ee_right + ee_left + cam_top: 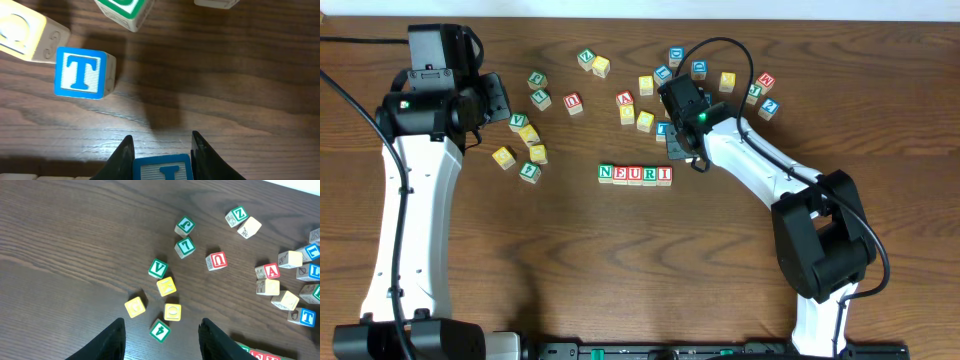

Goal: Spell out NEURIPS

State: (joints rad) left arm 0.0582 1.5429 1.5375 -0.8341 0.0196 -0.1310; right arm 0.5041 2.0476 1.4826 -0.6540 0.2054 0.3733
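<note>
I will next lower the blue-faced cube with my right gripper onto the clear wood just below that gripper, near the end of the row, and let go of the cube there.
Five lettered cubes stand in a row at the table's middle and read N, E, U, R, I. Just above and right of the row's I end, my right gripper is shut on a blue-faced cube. That cube's letter is cut off by the frame edge. It sits between the two dark fingers, low over the wood. My left gripper hangs open over the left cluster with nothing between its fingers. A green cube lies on the table below its gap. The row's end shows at the bottom right of the left wrist view.
A blue T cube lies just up and left of the right gripper, also visible from above. Loose cubes are scattered along the back. On the left lie a green V, several yellow cubes and a red U.
</note>
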